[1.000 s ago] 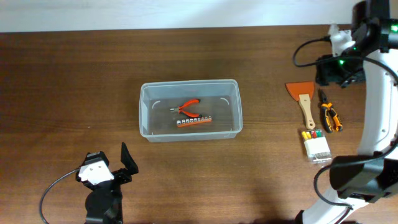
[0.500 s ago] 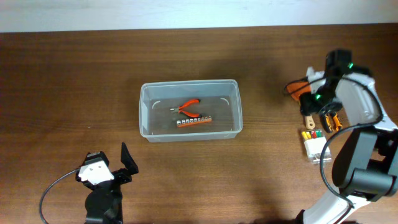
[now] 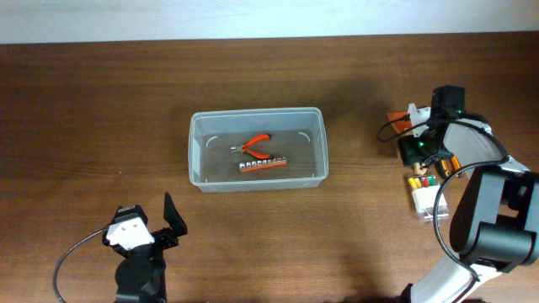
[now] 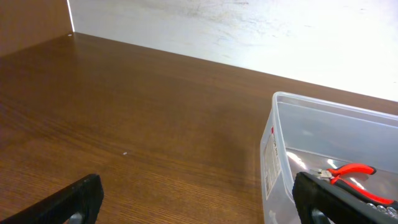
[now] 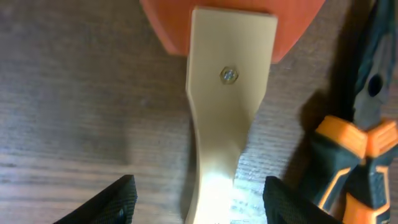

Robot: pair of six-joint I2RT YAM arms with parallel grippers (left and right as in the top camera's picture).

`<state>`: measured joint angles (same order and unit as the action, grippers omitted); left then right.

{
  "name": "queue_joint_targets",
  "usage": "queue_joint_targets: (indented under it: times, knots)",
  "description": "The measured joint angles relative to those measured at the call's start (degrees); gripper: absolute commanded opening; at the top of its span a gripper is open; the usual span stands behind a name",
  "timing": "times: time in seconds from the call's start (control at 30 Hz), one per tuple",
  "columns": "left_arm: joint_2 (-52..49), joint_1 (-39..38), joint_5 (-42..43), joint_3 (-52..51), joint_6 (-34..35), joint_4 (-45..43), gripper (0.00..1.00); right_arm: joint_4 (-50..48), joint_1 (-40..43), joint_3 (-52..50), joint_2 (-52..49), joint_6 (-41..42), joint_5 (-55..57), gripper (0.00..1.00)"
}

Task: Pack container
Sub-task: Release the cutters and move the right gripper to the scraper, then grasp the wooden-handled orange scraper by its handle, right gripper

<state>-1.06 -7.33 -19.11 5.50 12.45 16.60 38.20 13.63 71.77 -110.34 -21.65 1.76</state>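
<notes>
The narrow part of the scraper's cream handle (image 5: 214, 182) is already between my right gripper's open fingers, so my right gripper should next sink a little around it and close.
The clear plastic container (image 3: 257, 150) sits mid-table and holds red-handled pliers (image 3: 253, 146) and a strip of sockets (image 3: 262, 164). It also shows in the left wrist view (image 4: 323, 155). My right gripper (image 5: 199, 202) is open, low over the table, its fingers on either side of the wooden handle of an orange-bladed scraper (image 5: 227, 93). In the overhead view the right gripper (image 3: 418, 151) covers most of the scraper (image 3: 397, 115). My left gripper (image 3: 156, 231) is open and empty at the front left, also shown in the left wrist view (image 4: 199, 199).
Orange-and-black pliers (image 5: 354, 155) lie just right of the scraper handle. A small clear case of coloured bits (image 3: 428, 198) lies in front of them. The table's back edge meets a white wall (image 3: 253, 17).
My right arm has lowered almost straight down onto the scraper, its fingers now around the handle. The left arm has not moved.
</notes>
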Motion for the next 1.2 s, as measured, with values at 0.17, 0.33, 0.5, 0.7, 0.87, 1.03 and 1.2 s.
queue_joint_targets:
  times: [0.17, 0.33, 0.5, 0.7, 0.87, 1.03, 1.2]
  knots:
    - [0.0, 0.0, 0.0, 0.0, 0.0, 0.0, 0.99, -1.3, 0.0, 0.0, -0.2, 1.0, 0.5, 0.63]
    - [0.0, 0.0, 0.0, 0.0, 0.0, 0.0, 0.99, -1.2, 0.0, 0.0, -2.4, 2.0, 0.6, 0.63]
    - [0.0, 0.0, 0.0, 0.0, 0.0, 0.0, 0.99, -1.4, 0.0, 0.1, -2.4, 2.4, 0.6, 0.4]
    - [0.0, 0.0, 0.0, 0.0, 0.0, 0.0, 0.99, -0.3, 0.0, 0.7, -2.8, 2.5, 0.7, 0.04]
    - [0.0, 0.0, 0.0, 0.0, 0.0, 0.0, 0.99, 3.4, 0.0, 3.0, -3.7, 2.4, 0.8, 0.04]
    - [0.0, 0.0, 0.0, 0.0, 0.0, 0.0, 0.99, 10.0, 0.0, 9.1, -5.2, 2.4, 0.1, 0.04]
    - [0.0, 0.0, 0.0, 0.0, 0.0, 0.0, 0.99, 17.7, -0.1, 22.7, -5.8, 2.3, -4.8, 0.04]
